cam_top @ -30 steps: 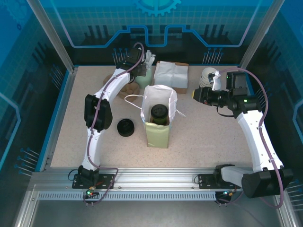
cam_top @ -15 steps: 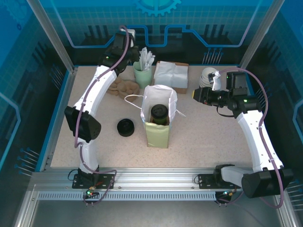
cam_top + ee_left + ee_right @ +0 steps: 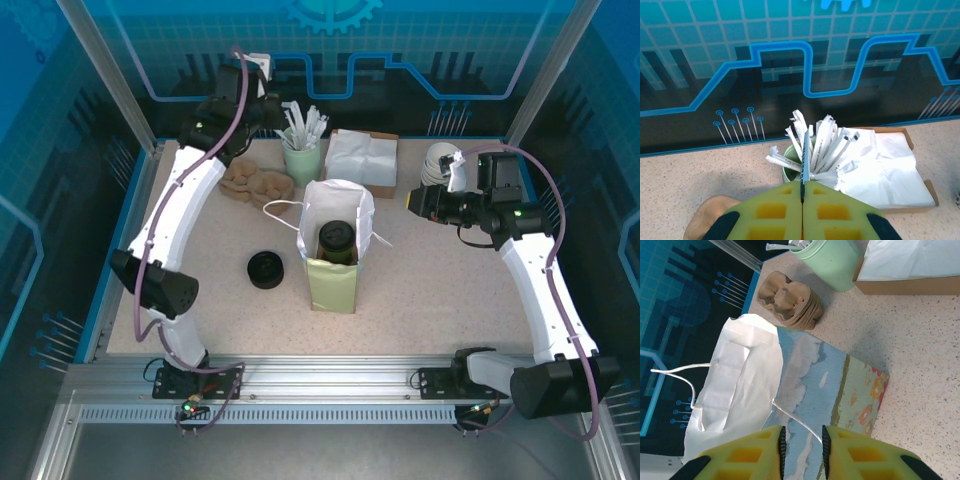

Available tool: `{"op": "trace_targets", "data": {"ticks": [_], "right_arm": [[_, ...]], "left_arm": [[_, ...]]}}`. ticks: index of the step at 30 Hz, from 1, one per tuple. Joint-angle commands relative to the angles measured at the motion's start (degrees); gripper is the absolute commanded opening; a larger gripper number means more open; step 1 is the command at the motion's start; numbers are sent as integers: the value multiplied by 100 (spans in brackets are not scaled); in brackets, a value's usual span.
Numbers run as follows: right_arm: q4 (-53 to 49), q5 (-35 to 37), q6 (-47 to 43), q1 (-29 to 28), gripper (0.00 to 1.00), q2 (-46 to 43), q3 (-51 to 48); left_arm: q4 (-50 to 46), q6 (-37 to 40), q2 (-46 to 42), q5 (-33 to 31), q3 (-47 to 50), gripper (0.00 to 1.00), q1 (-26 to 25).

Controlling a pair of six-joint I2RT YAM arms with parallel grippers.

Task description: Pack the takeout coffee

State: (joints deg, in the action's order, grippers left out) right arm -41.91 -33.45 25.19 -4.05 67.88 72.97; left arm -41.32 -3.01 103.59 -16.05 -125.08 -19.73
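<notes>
The coffee cup is standing inside the paper bag. My left gripper should swing back from the green cup over the paper bag's opening and go down to let go of the straw.
The paper bag stands open mid-table with the takeout coffee cup, dark-lidded, inside it. My left gripper is raised at the back left, just left of the green cup of wrapped straws. In the left wrist view that gripper is shut on one wrapped straw, which stands up between its pads above the green cup. My right gripper hovers right of the bag. It is open, with nothing between its pads.
A black lid lies left of the bag. Brown cup carriers sit beside the green cup, a box of napkins behind the bag, and a stack of white cups at the back right. The enclosure's blue wall is close behind my left gripper.
My left arm has risen and swung back-left from the green cup, drawing one straw up with it. The right arm has not moved.
</notes>
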Motion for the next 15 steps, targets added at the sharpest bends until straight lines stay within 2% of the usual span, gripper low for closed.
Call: {"op": "trace_targets", "data": {"ticks": [1, 5, 9, 15], "right_arm": [[128, -66, -59, 87, 28, -73, -55], [177, -40, -52, 98, 28, -49, -21], [201, -25, -55, 91, 28, 29, 72], [226, 65, -38, 96, 28, 123, 247]], "left_arm": [[-710, 174, -653, 305, -248, 6, -238], [-1481, 300, -1067, 337, -513, 7, -707], [-2476, 137, -1446, 674, -719, 7, -1020], [-3388, -104, -2043, 1206, -404, 8, -1397]]}}
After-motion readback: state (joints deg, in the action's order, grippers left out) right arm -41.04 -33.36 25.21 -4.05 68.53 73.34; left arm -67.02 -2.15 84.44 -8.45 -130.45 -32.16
